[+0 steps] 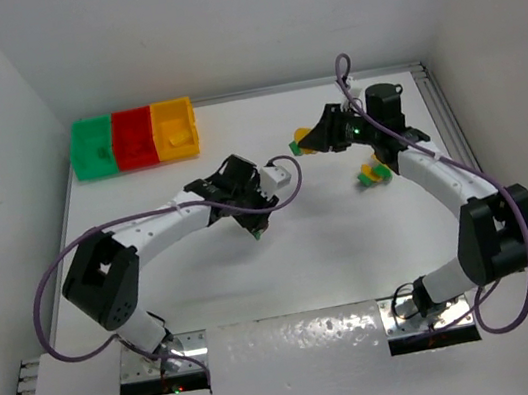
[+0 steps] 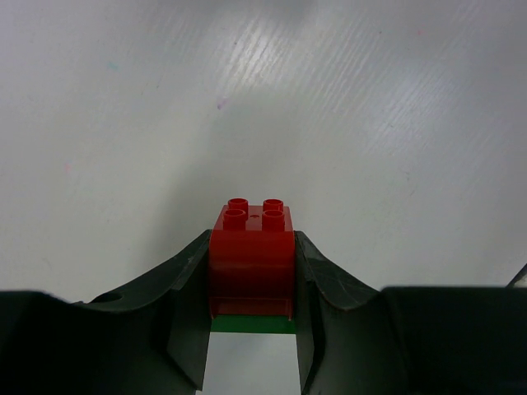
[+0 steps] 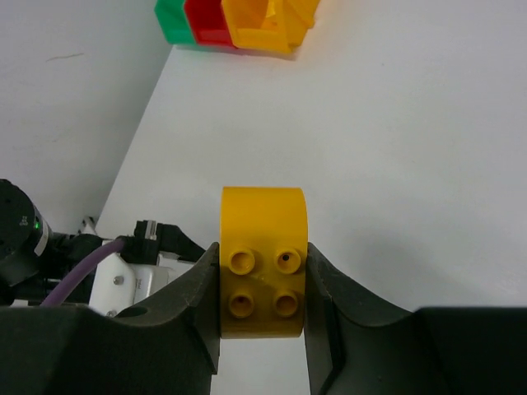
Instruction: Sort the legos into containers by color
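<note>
The green piece is still joined under the red brick, so I will next lower my left gripper and release the brick on the table beneath.
My left gripper point(image 1: 257, 225) is over the middle of the table, shut on a red brick point(image 2: 252, 259) with a green piece point(image 2: 252, 324) under it. My right gripper point(image 1: 301, 141) is at the back right of centre, shut on a yellow brick point(image 3: 263, 263); in the top view a bit of green point(image 1: 293, 148) shows beside the yellow brick. A few yellow and green legos point(image 1: 374, 173) lie under the right arm. The joined containers stand at the back left: green point(image 1: 93, 148), red point(image 1: 134, 138), yellow point(image 1: 175, 129).
White walls close in the table on the left, back and right. The containers also show at the top of the right wrist view point(image 3: 239, 23), with the left arm's wrist point(image 3: 123, 276) low on the left. Purple cables loop off both arms.
</note>
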### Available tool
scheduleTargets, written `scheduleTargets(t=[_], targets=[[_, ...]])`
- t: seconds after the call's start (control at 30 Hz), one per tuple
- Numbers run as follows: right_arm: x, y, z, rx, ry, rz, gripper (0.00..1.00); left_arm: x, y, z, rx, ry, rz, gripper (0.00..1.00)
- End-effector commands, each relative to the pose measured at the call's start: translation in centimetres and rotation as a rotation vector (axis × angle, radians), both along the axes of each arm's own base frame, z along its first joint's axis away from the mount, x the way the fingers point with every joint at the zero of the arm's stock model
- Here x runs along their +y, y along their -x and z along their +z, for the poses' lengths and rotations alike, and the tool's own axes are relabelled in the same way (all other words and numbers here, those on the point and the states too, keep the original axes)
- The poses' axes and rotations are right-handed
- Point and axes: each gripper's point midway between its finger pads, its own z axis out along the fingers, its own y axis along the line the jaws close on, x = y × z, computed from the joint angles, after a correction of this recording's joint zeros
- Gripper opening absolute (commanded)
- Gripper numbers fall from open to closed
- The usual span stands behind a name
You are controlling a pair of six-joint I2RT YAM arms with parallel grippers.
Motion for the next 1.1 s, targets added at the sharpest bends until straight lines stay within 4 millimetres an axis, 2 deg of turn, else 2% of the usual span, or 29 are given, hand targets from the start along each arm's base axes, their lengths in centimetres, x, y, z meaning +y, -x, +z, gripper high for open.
scheduleTargets(t=[0.0,0.13,0.23,0.4,0.5,0.63,0.73,0.77,0.83,0.87,0.97,1.0,1.07], targets=[[-0.9,0.2,0.8,-0.054,0.048,-0.043,0.00,-1.6,-0.9,1.9,0.017,0.071,0.005,0.00],[-1.9,-0.1,0.8,-0.065,0.089,-0.099,0.00,-0.9,-0.4,-1.3,0.076,-0.003,-0.006,0.00],[-1.7,0.0,1.3,-0.075,0.088,-0.083,0.00,-0.5,-1.3,-2.3,0.050,-0.045,0.015,0.03],[-1.5,0.1,1.8,-0.082,0.078,-0.074,0.00,-0.6,-2.7,-2.2,-0.008,-0.059,0.005,0.15],[-1.4,0.1,2.0,-0.084,0.071,-0.069,0.00,-0.4,-3.4,-2.6,-0.030,-0.086,0.000,0.17],[-1.4,0.2,2.3,-0.090,0.067,-0.068,0.00,-0.2,-3.3,-3.4,-0.025,-0.102,-0.006,0.19],[-1.4,0.2,2.4,-0.092,0.067,-0.068,0.00,-0.1,-3.1,-3.8,-0.011,-0.105,-0.005,0.24],[-1.4,0.2,2.4,-0.093,0.067,-0.068,0.00,-0.1,-3.0,-3.9,-0.009,-0.105,-0.006,0.30],[-1.4,0.2,2.5,-0.094,0.068,-0.068,0.00,-0.3,-2.9,-3.8,-0.012,-0.094,-0.010,0.36],[-1.4,0.2,2.4,-0.091,0.068,-0.066,0.00,-0.5,-3.1,-3.4,-0.026,-0.080,-0.010,0.42],[-1.4,0.3,2.2,-0.079,0.073,-0.068,0.00,-0.8,-3.3,-2.6,-0.035,-0.063,-0.012,0.53],[-1.5,0.1,2.4,-0.090,0.079,-0.069,0.00,-1.3,-3.9,-1.5,-0.050,-0.048,-0.008,0.55],[-1.9,0.2,1.6,-0.056,0.107,-0.087,0.00,-1.7,-4.5,0.2,-0.066,-0.035,0.009,0.60]])
